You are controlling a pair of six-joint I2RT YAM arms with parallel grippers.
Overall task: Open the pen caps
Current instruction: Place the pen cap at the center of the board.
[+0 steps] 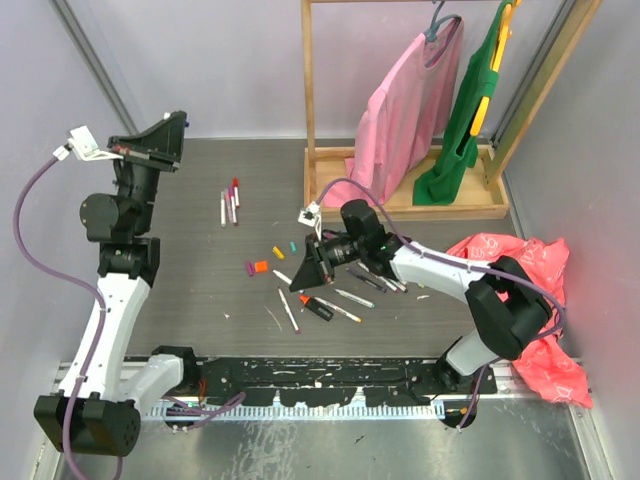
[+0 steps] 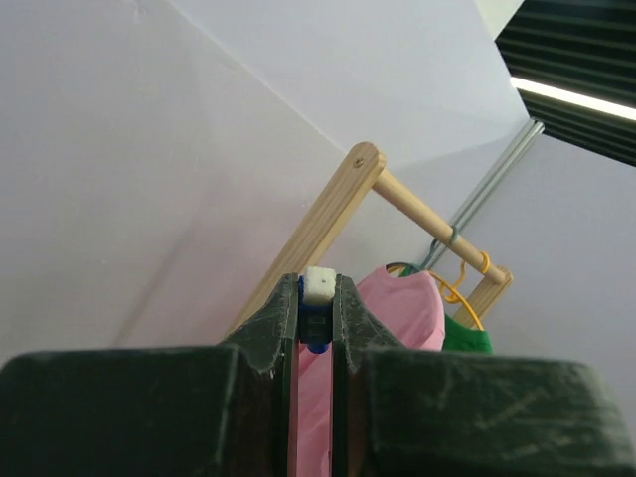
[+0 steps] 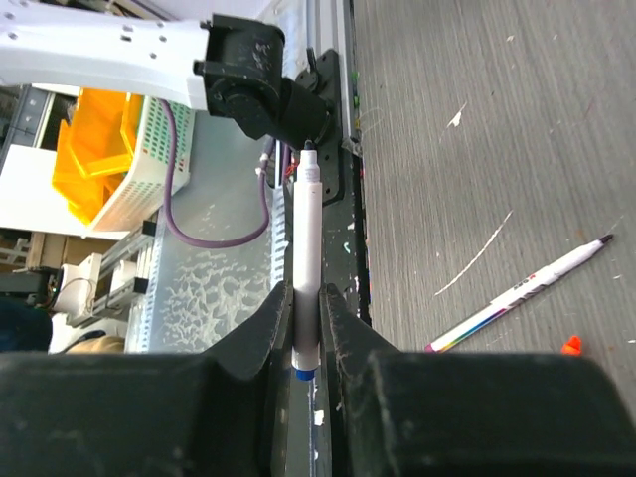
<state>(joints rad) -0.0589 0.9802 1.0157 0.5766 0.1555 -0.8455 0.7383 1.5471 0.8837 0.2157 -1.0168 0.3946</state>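
Note:
The white tabletop scratch [image 1: 273, 318] [image 3: 480, 250] is below my right gripper and to its left in the top view, so my right gripper needs to lower to it next and release the pen.
My left gripper [image 1: 170, 135] is raised high at the far left and is shut on a small blue pen cap with a white end [image 2: 317, 298], held at its fingertips [image 2: 283, 313]. My right gripper [image 1: 303, 280] hovers over the middle of the table. It is shut on a white-barrelled pen [image 3: 306, 238] with a blue rear end and a bare tip that points to the left. Loose pen caps [image 1: 261, 266] lie left of it. Other pens [image 1: 290, 310] lie at the back left [image 1: 230, 205], below the gripper and under the right arm [image 1: 380, 282]. An orange-and-black marker [image 1: 316, 307] lies nearby.
A wooden clothes rack [image 1: 400, 205] with a pink garment [image 1: 405, 110] and a green one [image 1: 465, 120] stands at the back right. A red plastic bag [image 1: 530, 290] lies at the right. A black rail [image 1: 320, 375] runs along the near edge. An uncapped pen [image 3: 517, 298] lies on the table.

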